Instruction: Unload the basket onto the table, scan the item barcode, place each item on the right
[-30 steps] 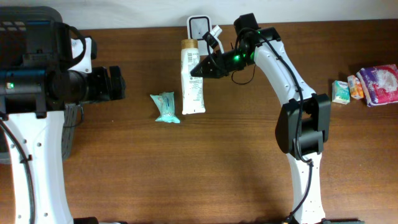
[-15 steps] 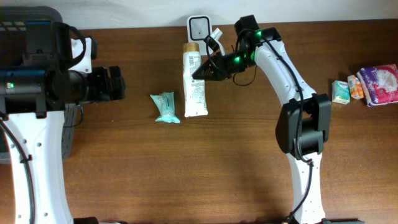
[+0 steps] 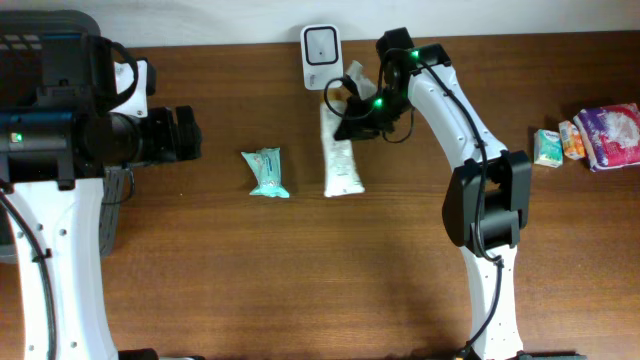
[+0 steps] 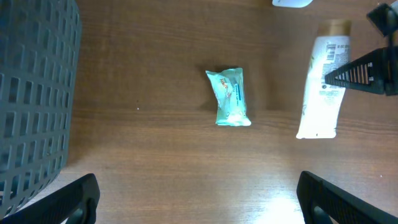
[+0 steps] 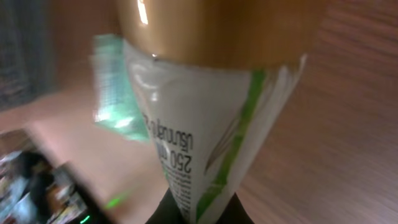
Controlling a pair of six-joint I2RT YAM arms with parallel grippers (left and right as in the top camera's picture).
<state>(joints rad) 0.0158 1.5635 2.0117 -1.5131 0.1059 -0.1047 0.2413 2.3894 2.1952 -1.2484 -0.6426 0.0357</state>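
Observation:
The robot's right gripper will turn next, move the tube [image 3: 341, 160] toward the right in the overhead view and let go there, since the tabletop is clear below it and toward that side.
The item is a white tube [image 3: 341, 160] with green print and a gold cap, lying lengthwise below and to the right of the white scanner [image 3: 320, 43]. My right gripper [image 3: 347, 122] is shut on the tube's upper part. In the right wrist view the tube [image 5: 205, 137] fills the frame, pinched between the dark fingers [image 5: 177, 211] of the right gripper [image 5: 199, 210]. The left wrist view shows the tube [image 4: 323, 87] at the right. My left gripper [image 3: 186, 135] stands open at the far left, and its view shows the left gripper [image 4: 199, 199] holding nothing.
A teal packet [image 3: 267, 172] lies left of the tube and shows as the teal packet [image 4: 229, 98] from the left wrist. A dark mesh basket [image 4: 31, 93] stands at the left edge. Small packages [image 3: 548, 147] and a pink pack [image 3: 610, 135] sit at the far right.
The right gripper has drawn back to the right and carried the tube with it, from under the scanner's left side to its lower right. The left arm has not moved.

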